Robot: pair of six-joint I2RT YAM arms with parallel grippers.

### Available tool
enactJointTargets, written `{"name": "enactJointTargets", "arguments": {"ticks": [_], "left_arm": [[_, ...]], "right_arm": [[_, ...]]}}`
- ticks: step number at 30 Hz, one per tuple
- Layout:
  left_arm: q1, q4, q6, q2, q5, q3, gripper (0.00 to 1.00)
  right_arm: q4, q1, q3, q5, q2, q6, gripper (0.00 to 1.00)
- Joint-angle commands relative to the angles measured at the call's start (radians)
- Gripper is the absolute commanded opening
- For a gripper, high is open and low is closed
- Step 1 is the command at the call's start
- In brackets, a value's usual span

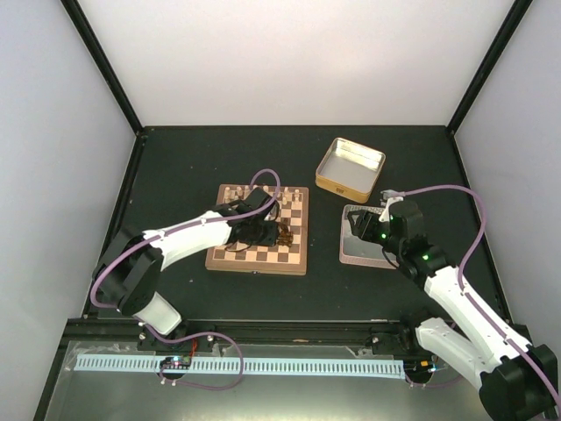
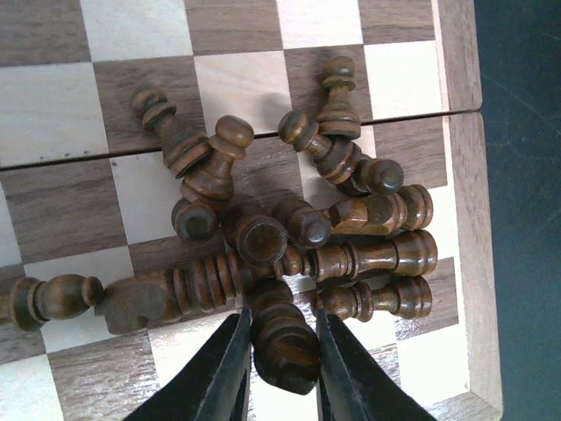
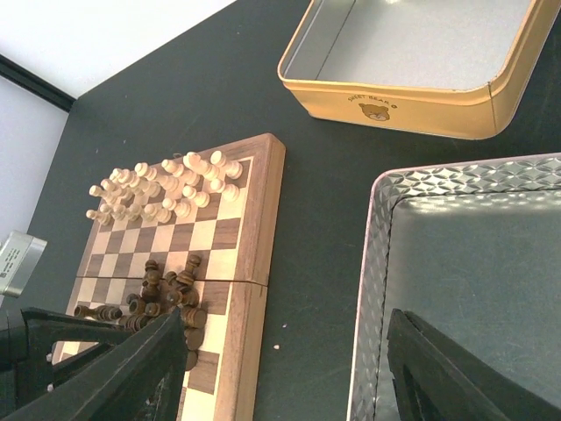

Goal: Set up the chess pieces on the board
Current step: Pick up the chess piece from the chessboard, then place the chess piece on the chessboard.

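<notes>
My left gripper moves up off the heap next, back, then down, and releases the dark piece on the board's empty near row (image 1: 262, 257). Pale chessmen fill the far rows.
The board (image 1: 230, 254) lies left of centre. Several dark chess pieces (image 1: 282, 235) lie tumbled in a heap near its right edge; they also show in the left wrist view (image 2: 263, 237) and the right wrist view (image 3: 166, 294). My left gripper (image 2: 282, 368) is low over the heap (image 1: 267, 232), its fingers closed on one lying dark piece (image 2: 282, 338). My right gripper (image 3: 285, 320) is open and empty, hovering (image 1: 364, 226) over a silver tin.
Pale cream chessmen (image 3: 162, 189) crowd the board's far rows (image 1: 285, 200). An open yellow tin (image 1: 349, 165) stands at the back right (image 3: 394, 105). A shallow silver tin with a pink rim (image 1: 361, 250) (image 3: 473, 289) lies right of the board.
</notes>
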Motion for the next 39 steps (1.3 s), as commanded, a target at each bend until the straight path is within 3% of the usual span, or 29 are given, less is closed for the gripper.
{"name": "enactJointTargets", "arguments": {"ticks": [1,6,14,21,31,39], "left_arm": [[-0.009,-0.028,0.022,-0.001,-0.027,0.052,0.18],[-0.011,-0.061,0.031,-0.044,-0.028,0.038,0.09],[-0.009,-0.152,0.046,-0.180,0.004,0.004,0.09],[0.003,-0.267,0.028,-0.349,-0.109,-0.086,0.09],[0.133,-0.289,-0.041,-0.566,-0.192,-0.287,0.10],[0.207,-0.224,0.027,-0.590,-0.107,-0.300,0.10]], "right_arm": [[-0.002,0.005,-0.011,0.032,-0.020,0.005,0.63],[-0.003,0.005,-0.014,0.030,-0.028,0.007,0.63],[0.015,0.005,-0.024,0.020,-0.024,0.024,0.63],[0.031,0.005,-0.023,-0.009,-0.009,0.043,0.63],[0.060,0.005,0.032,-0.064,0.049,0.025,0.63],[0.074,0.006,0.045,-0.069,0.060,0.048,0.61]]}}
